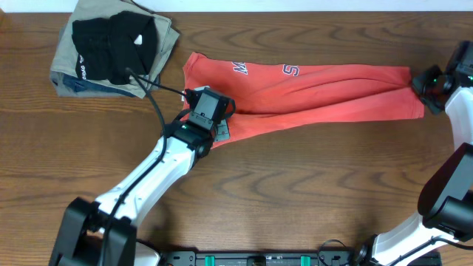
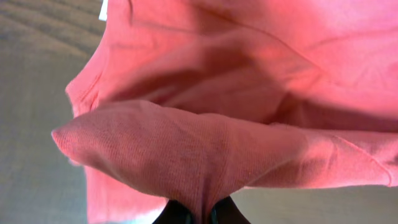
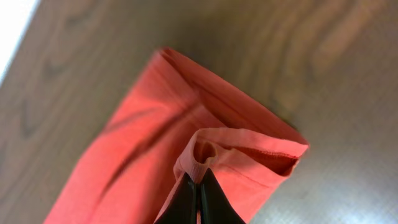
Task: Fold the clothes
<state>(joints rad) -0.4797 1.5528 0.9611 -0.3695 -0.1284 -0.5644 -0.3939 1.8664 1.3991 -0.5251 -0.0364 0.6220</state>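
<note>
My left gripper moves outward over that cloth (image 2: 199,155) next, then releases, since the pinched fold bunches near the front edge with the shirt (image 3: 211,149) spread beyond it.
The red-orange T-shirt (image 1: 310,92) with white lettering lies stretched across the table from left to right. My left gripper (image 1: 222,111) is shut on its left lower edge; in the left wrist view a fold of the cloth (image 2: 199,155) bunches out of the jaws (image 2: 198,214). My right gripper (image 1: 423,83) is shut on the shirt's right end; in the right wrist view the jaws (image 3: 198,199) pinch a hemmed fold of the shirt (image 3: 211,149) above the table.
A folded black garment (image 1: 114,44) lies on a folded khaki garment (image 1: 70,70) at the back left. A black cable (image 1: 151,89) runs from the left arm near that pile. The wooden table (image 1: 310,192) extends to the front.
</note>
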